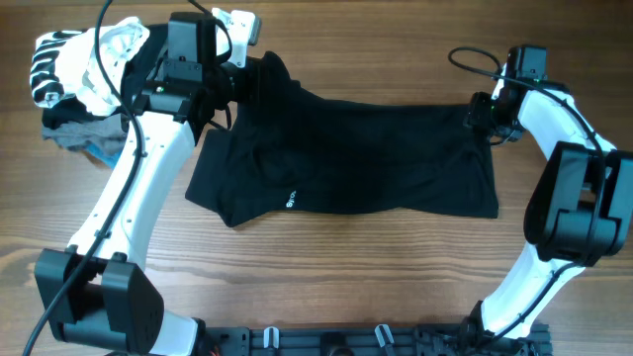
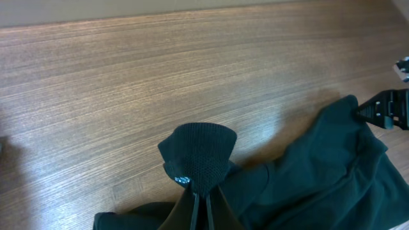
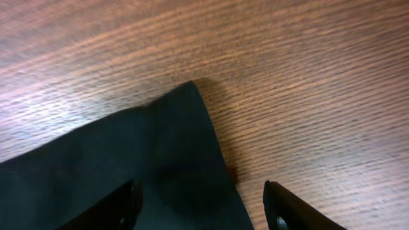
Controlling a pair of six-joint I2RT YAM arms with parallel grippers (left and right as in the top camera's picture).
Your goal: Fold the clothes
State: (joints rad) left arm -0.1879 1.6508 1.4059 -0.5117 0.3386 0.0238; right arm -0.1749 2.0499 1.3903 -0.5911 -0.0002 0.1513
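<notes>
My left gripper holds the clothes' corner, and the clothes lie unfolded. Next I need to bring it up, then back and down toward the clothes' near hem by the white logo (image 1: 265, 206) to release the corner.
The black clothes (image 1: 356, 158) lie spread across the middle of the table, with a tiny white logo near the front left hem. My left gripper (image 1: 242, 79) is shut on the garment's far left corner, which bunches up between its fingers in the left wrist view (image 2: 199, 191). My right gripper (image 1: 482, 117) is open over the garment's far right corner; in the right wrist view (image 3: 199, 198) its two fingers straddle the black fabric (image 3: 160, 160) near its edge.
A pile of white-striped, grey and blue garments (image 1: 84, 79) lies at the far left corner, behind the left arm. Bare wooden table (image 1: 376, 267) shows in front of the garment and to the right of it.
</notes>
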